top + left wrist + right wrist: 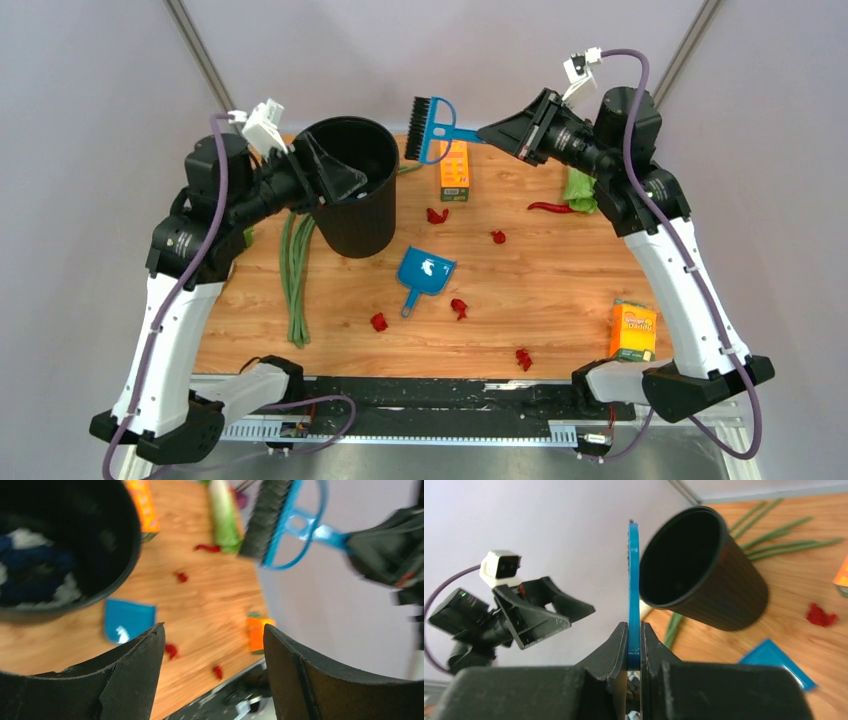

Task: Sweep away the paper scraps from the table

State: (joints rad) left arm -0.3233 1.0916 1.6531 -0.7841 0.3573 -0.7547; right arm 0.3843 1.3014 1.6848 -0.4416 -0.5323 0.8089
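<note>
The brush (430, 128) is held and the dustpan is free, so the left gripper will next move back from the bin's rim and down onto the blue dustpan's handle (410, 301) to close.
Several red paper scraps (436, 215) lie scattered on the wooden table (570, 285), around a small blue dustpan (425, 272). Some also show in the left wrist view (171, 651) and one in the right wrist view (821, 615). My right gripper (490, 133) is shut on the handle of a blue brush (430, 128) with black bristles and holds it in the air over the table's far edge. The handle sits edge-on between the jaws in the right wrist view (634, 645). My left gripper (340, 175) is open and empty beside the rim of a black bin (355, 190).
Green long beans (295, 275) lie left of the bin. An orange box (454, 172) stands at the back. A red chili (550, 207) and a green leaf (578, 190) lie at the back right. A yellow-orange box (633, 330) sits front right. A black rail (420, 392) runs along the near edge.
</note>
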